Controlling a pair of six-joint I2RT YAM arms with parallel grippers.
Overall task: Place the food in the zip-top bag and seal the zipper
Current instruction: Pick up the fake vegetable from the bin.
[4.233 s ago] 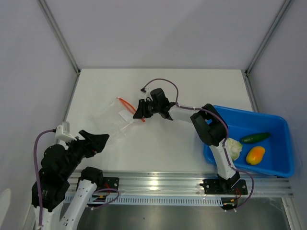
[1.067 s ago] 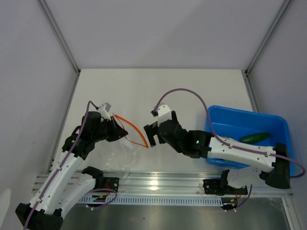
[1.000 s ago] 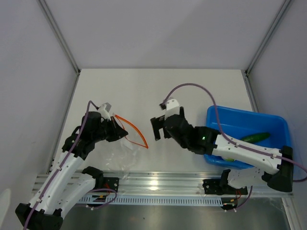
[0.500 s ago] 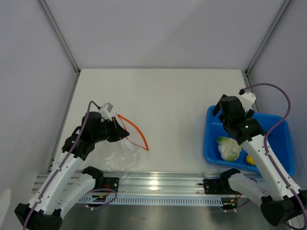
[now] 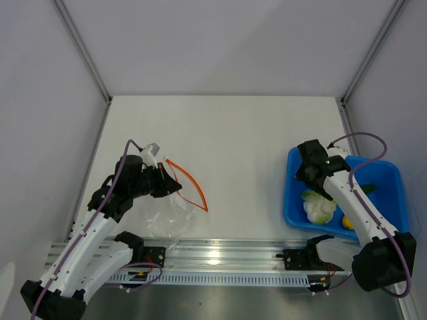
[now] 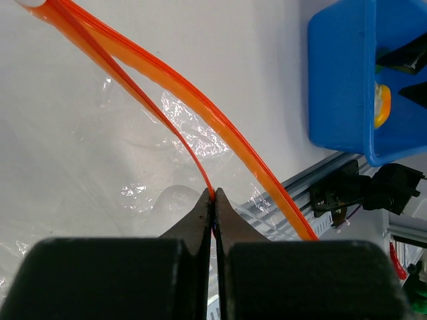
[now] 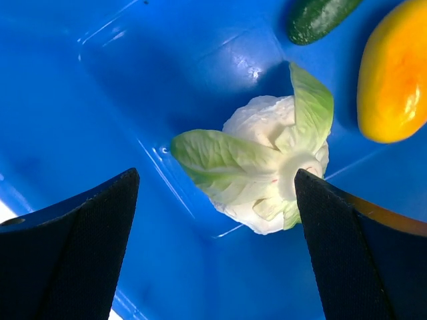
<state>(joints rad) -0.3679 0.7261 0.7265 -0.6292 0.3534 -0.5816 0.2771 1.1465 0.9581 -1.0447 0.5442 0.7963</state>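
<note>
The lump's broad pale leaf (image 5: 311, 195) (image 7: 225, 160) lies below, between my open fingers, so my right gripper lowers onto that leaf and closes next.
The clear zip-top bag (image 5: 162, 212) lies at the front left with its mouth gaping. My left gripper (image 5: 167, 183) (image 6: 213, 196) is shut on the near lip of the orange zipper (image 5: 191, 187) (image 6: 200, 110) and holds it up. The food lies in the blue tray (image 5: 291, 200): a pale leafy lump (image 5: 319, 207) (image 7: 267, 173), a dark green cucumber (image 7: 320, 17) and a yellow-orange fruit (image 7: 393, 80). My right gripper (image 5: 315, 189) (image 7: 215, 173) hangs open just above the leafy lump, with one finger on each side of it. It is not touching the lump.
The tray (image 7: 100, 100) sits at the front right, against the table's right edge, and its walls rise round the food. The metal rail (image 5: 220, 257) with both arm bases runs along the near edge. White walls close in the table on three sides.
My right arm has swung from beside the bag's mouth at mid-table over to the blue tray and is now higher up, above the leafy lump. The left gripper has closed on the zipper.
</note>
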